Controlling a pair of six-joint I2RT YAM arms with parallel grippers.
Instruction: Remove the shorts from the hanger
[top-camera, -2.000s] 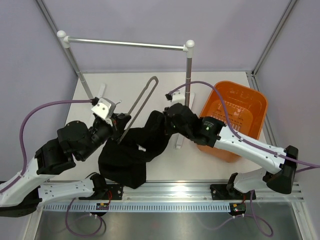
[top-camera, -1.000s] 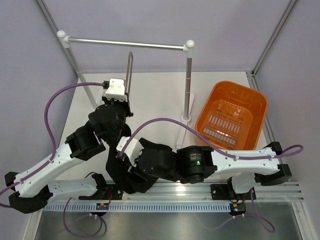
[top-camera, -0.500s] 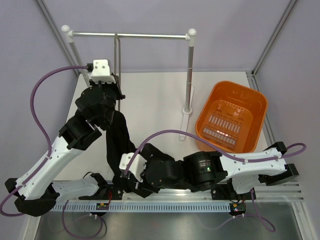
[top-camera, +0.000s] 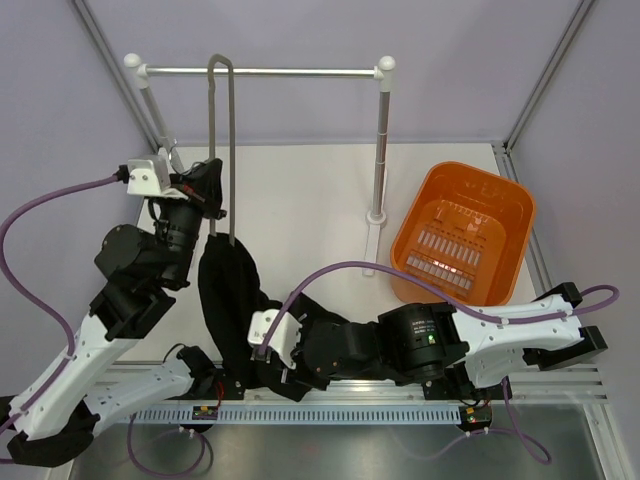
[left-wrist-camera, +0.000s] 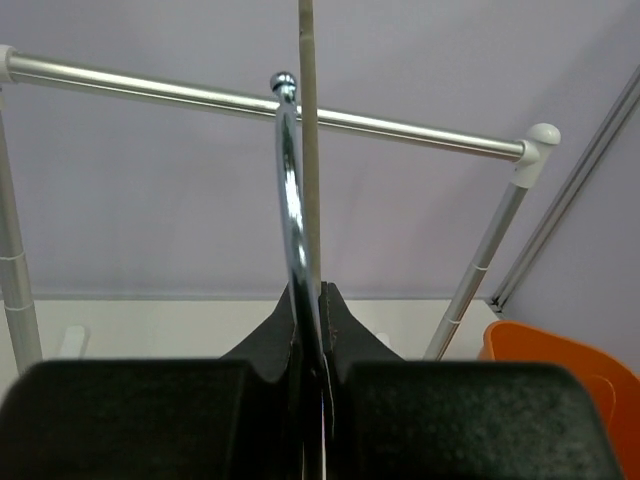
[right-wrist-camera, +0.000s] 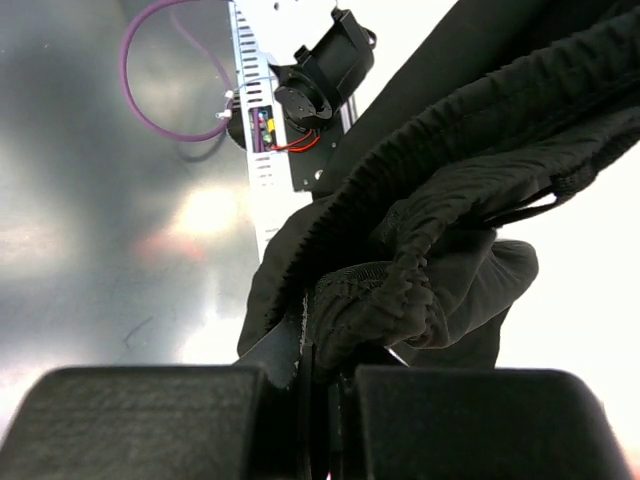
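The orange basket (top-camera: 460, 238) is empty and stands outward of the robot's right gripper and to its right in the top view, so the gripper next carries the shorts (top-camera: 228, 300) over it and lets go.
The hanger (top-camera: 222, 140) is a long grey rod loop, held upright in front of the rail. My left gripper (top-camera: 212, 205) is shut on its middle, at the base of the hook; in the left wrist view the hanger rod (left-wrist-camera: 292, 200) rises from between the fingers. The black shorts (top-camera: 228, 300) hang from the hanger's lower end and stretch down to the table's front edge. My right gripper (top-camera: 262, 368) is shut on the shorts' gathered waistband (right-wrist-camera: 385, 290) low at the front.
The silver clothes rail (top-camera: 300, 72) with white joints stands at the back, its right post (top-camera: 379, 150) mid-table. An orange basket (top-camera: 462, 235) sits at the right. The metal mounting rail (top-camera: 330, 410) runs along the front edge.
My left gripper has lifted the hanger up and leftward until it stands upright by the rail. My right gripper has pulled the shorts down toward the front edge, stretching them.
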